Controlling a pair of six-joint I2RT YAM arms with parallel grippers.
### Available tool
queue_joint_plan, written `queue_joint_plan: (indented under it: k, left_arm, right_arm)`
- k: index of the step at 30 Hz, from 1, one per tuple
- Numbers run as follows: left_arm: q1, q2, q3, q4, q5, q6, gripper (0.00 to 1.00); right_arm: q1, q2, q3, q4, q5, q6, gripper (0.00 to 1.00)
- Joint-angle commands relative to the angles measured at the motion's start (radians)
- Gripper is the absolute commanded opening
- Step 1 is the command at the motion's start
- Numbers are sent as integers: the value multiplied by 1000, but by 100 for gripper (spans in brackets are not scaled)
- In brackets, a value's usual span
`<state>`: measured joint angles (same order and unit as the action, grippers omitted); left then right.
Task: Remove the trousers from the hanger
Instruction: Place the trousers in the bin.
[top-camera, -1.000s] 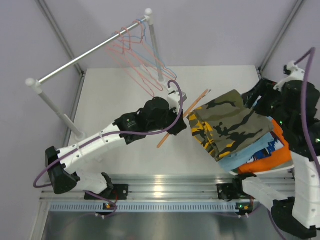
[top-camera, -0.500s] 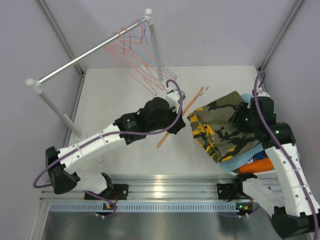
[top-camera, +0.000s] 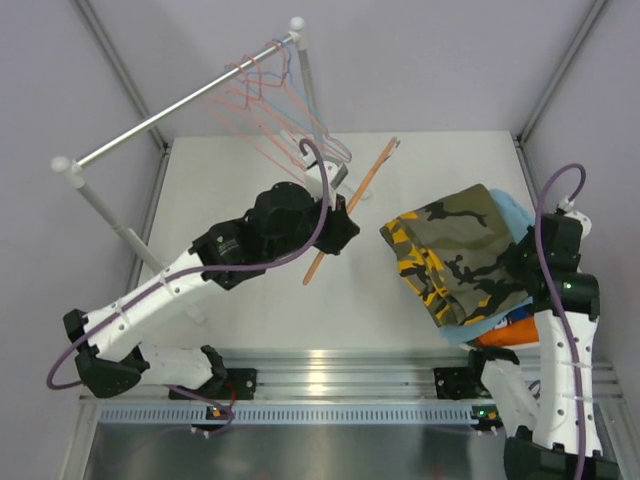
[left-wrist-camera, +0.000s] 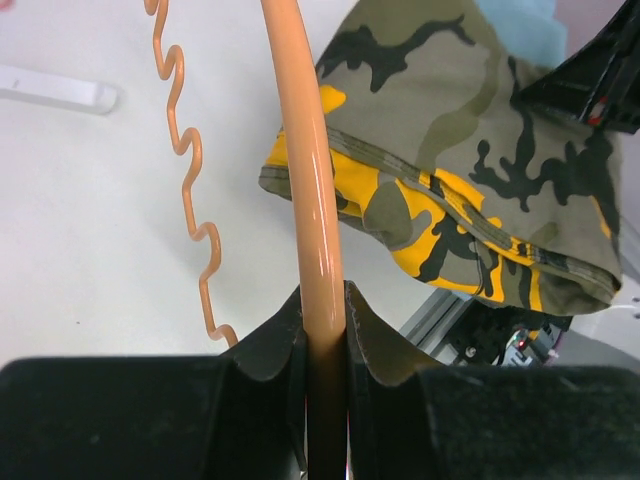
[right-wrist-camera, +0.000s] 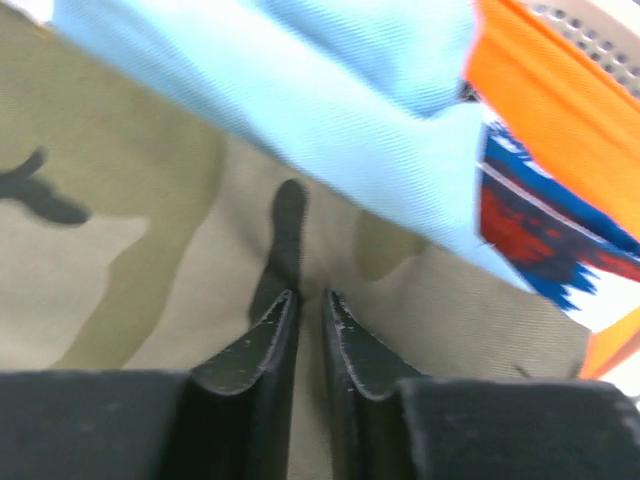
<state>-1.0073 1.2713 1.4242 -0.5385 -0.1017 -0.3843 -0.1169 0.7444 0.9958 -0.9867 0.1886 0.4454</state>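
Note:
Next, my left gripper swings toward the bare part of the rack's bar, to its left in the top view. Then it releases the hanger, now clear of trousers (right-wrist-camera: 120, 230).
My left gripper (top-camera: 335, 232) (left-wrist-camera: 323, 295) is shut on the straight bar of an orange hanger (top-camera: 365, 185) (left-wrist-camera: 305, 150), held off the table between the rack and the pile; no cloth hangs on it. The trousers lie stacked at the right: olive camouflage with yellow (top-camera: 450, 250) (left-wrist-camera: 470, 130) on top, light blue (top-camera: 510, 212) (right-wrist-camera: 330, 110) under it, blue-and-white patterned (right-wrist-camera: 540, 230) and bright orange (top-camera: 525, 332) at the bottom. My right gripper (top-camera: 522, 262) (right-wrist-camera: 310, 297) sits at the pile's right edge, shut on a fold of the camouflage trousers (right-wrist-camera: 120, 230).
A clothes rail (top-camera: 180, 110) on two white posts stands at the back left, with several thin wire hangers (top-camera: 280, 90) bunched at its far end. A metal track (top-camera: 330, 375) runs along the table's near edge. Grey walls close the sides.
My left arm has carried the orange hanger up and back toward the rack. My right arm swung in from the right onto the pile, and its jaws closed on the camouflage cloth.

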Motion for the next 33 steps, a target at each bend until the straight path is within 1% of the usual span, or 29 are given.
queue_joint_plan:
  k: [1,2,6,11,18,19,21,22,24,28,30,31,33]
  left_arm:
    - [-4,-73,105,-15,-68,-10,0]
    - [-4,-82,114,-30,-96,-11,0]
    - [-4,-128,172,-95,-116,-14,0]
    - [-4,-242,213,-195,-157,-60,0]
    - [-4,-432,165,-293,-98,-142,0]
    - [-4,-479,160,-311,-124,-169,0]
    - [-2,-524,153,-379,-170,-197,0]
    - [-4,-561,154,-403,-221,-232,0]
    - [-2,-602,162,-480,-256,-275,0]
    - [-4,-622,173,-612,-357,-347,0]
    - [-4,-618,185,-665,-436,-376,0]
    - [-2,-607,192,-731,-469,-421,0]
    - [-4,-593,206,-784,-565,-482,0]
  right_arm:
    - [-118,38,-26,-38,-17,-79,15]
    - [-139,41,-23,-36,-24,-85,12]
    - [-145,42,-5,-24,-5,-79,11]
    - [-147,27,-48,23,-12,-63,9]
    - [-145,21,-46,51,12,-80,9]
    - [-147,19,-49,57,15,-79,9]
    - [-147,16,-57,68,11,-79,8]
    - [-147,13,-57,68,5,-76,8]
    - [-147,3,-60,69,-15,-67,8]
    - [-147,-10,-68,72,-25,-60,7]
    - [-147,-13,-71,74,-35,-56,7]
    - [-147,-14,-69,75,-37,-54,7]
    - [-148,-16,-68,79,-38,-53,7]
